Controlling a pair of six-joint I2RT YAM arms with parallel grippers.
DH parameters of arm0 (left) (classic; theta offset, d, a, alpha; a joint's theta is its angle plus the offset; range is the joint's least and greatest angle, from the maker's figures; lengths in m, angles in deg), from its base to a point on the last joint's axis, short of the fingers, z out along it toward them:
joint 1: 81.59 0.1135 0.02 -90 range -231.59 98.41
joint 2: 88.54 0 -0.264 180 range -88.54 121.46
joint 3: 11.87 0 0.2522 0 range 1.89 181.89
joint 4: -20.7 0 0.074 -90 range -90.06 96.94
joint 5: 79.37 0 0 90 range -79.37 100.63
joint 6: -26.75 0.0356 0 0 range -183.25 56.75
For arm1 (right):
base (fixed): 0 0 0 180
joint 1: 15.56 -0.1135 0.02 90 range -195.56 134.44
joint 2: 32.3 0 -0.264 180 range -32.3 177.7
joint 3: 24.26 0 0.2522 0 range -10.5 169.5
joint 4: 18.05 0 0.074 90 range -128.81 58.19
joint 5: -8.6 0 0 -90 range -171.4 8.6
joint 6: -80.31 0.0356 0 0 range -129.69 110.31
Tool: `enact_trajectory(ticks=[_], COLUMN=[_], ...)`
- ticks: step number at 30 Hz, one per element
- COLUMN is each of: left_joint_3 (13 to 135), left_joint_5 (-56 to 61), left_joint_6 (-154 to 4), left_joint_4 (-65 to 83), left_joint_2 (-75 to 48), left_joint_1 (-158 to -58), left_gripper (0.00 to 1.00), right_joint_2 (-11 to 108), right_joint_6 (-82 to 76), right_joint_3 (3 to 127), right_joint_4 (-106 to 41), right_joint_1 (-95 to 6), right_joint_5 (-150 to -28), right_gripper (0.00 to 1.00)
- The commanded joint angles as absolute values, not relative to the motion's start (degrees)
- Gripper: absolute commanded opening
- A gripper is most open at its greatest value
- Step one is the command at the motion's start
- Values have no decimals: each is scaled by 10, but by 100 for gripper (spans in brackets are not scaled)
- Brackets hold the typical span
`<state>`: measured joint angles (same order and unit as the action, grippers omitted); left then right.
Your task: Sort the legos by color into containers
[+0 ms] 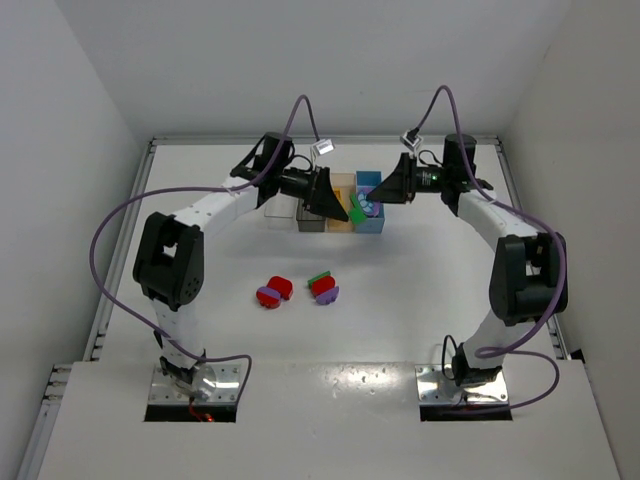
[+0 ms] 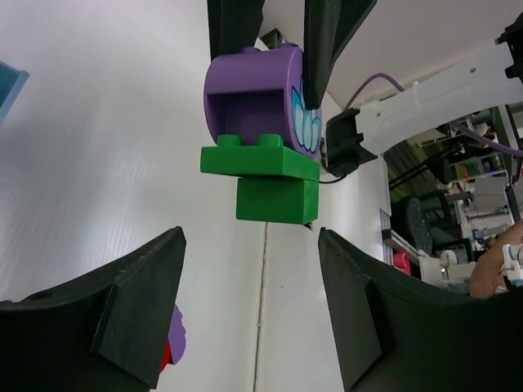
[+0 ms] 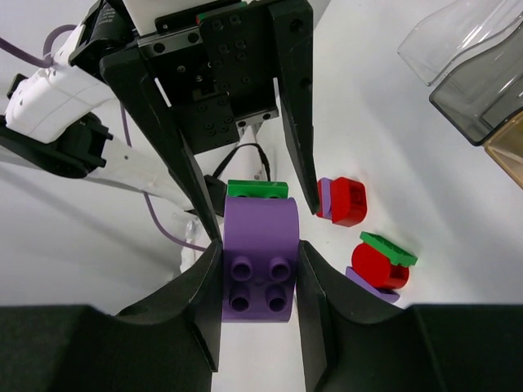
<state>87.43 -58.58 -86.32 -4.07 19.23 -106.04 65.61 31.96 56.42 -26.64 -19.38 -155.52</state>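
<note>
The open fingers of my left gripper stop short of the narrow green lego [image 3: 257, 189] at the end of the purple lego, so my left gripper will move toward it next.
My right gripper [image 3: 257, 269] is shut on a purple lego [image 3: 257, 245] with a green lego [image 3: 257, 189] stuck on its far end. It holds them in the air above the row of bins. My left gripper [image 2: 253, 314] is open and faces that stack, its fingers [image 3: 296, 131] on either side of the green lego [image 2: 263, 175] and just short of it. In the top view both grippers, left [image 1: 338, 205] and right [image 1: 378, 198], meet over the tan bin [image 1: 341, 224] and the light blue bin [image 1: 371, 224].
The clear bin [image 1: 279, 208] and the smoky grey bin [image 1: 312, 220] stand left of the tan one. Two lego stacks lie on the table nearer the bases: red on purple [image 1: 272, 292], and red with green and purple [image 1: 323, 287].
</note>
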Motion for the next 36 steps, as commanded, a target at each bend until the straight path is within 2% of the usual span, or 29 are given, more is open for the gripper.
enact_trajectory(ticks=[1, 17, 20, 25, 28, 36], left_joint_3=[898, 908, 908, 882, 857, 795], left_joint_5=[-588, -606, -619, -653, -653, -632], left_joint_6=[-866, -872, -872, -882, -887, -882], left_joint_4=[-15, 2, 7, 19, 32, 37], left_joint_2=[178, 183, 183, 183, 171, 123], left_joint_1=[-1065, -1070, -1076, -1076, -1081, -1081], left_gripper=[72, 70, 63, 29, 24, 18], right_joint_2=[653, 659, 659, 664, 669, 669], right_joint_6=[328, 328, 328, 328, 333, 333], right_joint_3=[584, 584, 589, 595, 600, 610], right_joint_4=[-237, -227, -222, -221, -216, -216], right_joint_1=[-200, -221, -222, -215, -209, -175], right_joint_5=[-1573, -1568, -1563, -1558, -1558, -1552], right_gripper=[0, 0, 0, 0, 0, 0])
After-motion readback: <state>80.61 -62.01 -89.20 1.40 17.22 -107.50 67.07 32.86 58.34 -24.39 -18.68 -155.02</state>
